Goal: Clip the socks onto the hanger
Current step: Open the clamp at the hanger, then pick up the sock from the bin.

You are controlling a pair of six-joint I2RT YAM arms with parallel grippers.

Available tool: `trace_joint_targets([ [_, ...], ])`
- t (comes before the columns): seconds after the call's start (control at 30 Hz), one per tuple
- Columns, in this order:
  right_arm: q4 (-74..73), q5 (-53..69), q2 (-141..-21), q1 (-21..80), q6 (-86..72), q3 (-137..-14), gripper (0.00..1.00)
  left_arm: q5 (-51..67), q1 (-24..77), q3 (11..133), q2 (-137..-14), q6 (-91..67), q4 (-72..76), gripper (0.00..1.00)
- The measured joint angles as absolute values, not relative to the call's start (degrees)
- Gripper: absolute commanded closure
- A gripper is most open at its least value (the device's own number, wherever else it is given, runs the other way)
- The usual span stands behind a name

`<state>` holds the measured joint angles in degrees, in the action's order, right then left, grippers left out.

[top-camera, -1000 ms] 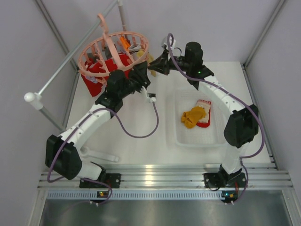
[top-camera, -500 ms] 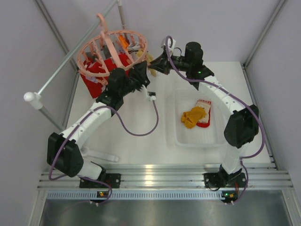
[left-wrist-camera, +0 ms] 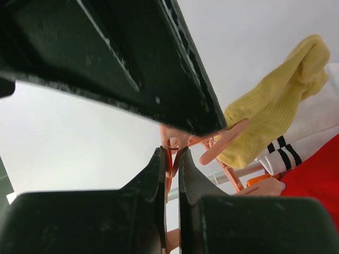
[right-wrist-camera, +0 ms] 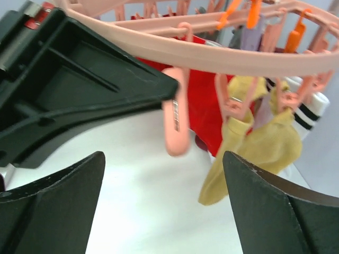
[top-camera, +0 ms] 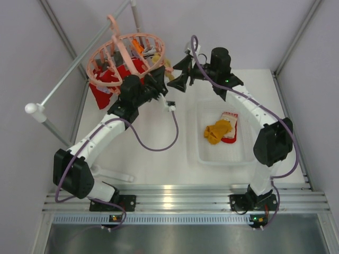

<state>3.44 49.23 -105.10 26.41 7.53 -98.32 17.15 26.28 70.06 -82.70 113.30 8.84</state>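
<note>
A mustard-yellow sock still lies in the tray, so the right gripper needs to come back empty from the hanger next, tilt downward and lower onto the sock's fold.
The salmon-pink hanger (top-camera: 127, 53) hangs at the back left. My left gripper (top-camera: 159, 80) reaches up to its rim and is shut on one clip peg (left-wrist-camera: 170, 151), pinched between the jaws. A mustard-yellow sock (right-wrist-camera: 254, 153) hangs from a peg at the rim, also visible as the yellow sock (left-wrist-camera: 275, 100) in the left wrist view. My right gripper (top-camera: 178, 73) stands wide open just in front of it, holding nothing. Red socks (top-camera: 108, 79) hang under the hanger. Another yellow sock (top-camera: 217, 131) and a red sock (top-camera: 231, 128) lie in the tray (top-camera: 197, 153).
A white sock with black stripes (right-wrist-camera: 304, 114) hangs beside the yellow one. A pink peg (right-wrist-camera: 175, 121), held in my left gripper, shows between my right fingers in the right wrist view. The grey rail with a white ball end (top-camera: 34, 109) runs at the left. The white foot of the hanger's stand (top-camera: 114, 174) lies near the left base.
My right gripper's jaws have sprung open, letting go of the pink peg, which stays hanging at the rim. The left jaws have closed tighter on the peg.
</note>
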Motion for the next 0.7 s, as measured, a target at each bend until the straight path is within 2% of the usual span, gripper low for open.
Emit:
trace_joint_targets([
  [0.17,0.89,48.88,-102.56,22.24,6.00,-95.68,0.05,17.56,26.06,70.06,-82.67,112.99,8.84,1.00],
  [0.37,-9.21,47.66,-94.04,15.38,9.98,-87.24,0.08,18.52,25.47,70.06,-82.67,112.84,8.84,1.00],
  [0.5,-15.09,42.11,-86.96,12.88,12.32,-78.00,0.21,18.79,25.30,70.06,-82.67,112.81,8.82,1.00],
  [0.53,-16.32,39.09,-84.97,12.73,11.90,-74.87,0.27,18.87,25.26,70.06,-82.65,112.84,8.84,1.00],
  [0.63,-19.00,30.85,-81.17,12.62,8.86,-67.35,0.38,19.05,25.17,70.06,-82.65,112.81,8.84,1.00],
  [0.7,-20.51,24.40,-79.00,12.62,4.78,-62.28,0.39,19.11,25.15,70.06,-82.65,112.81,8.82,1.00],
])
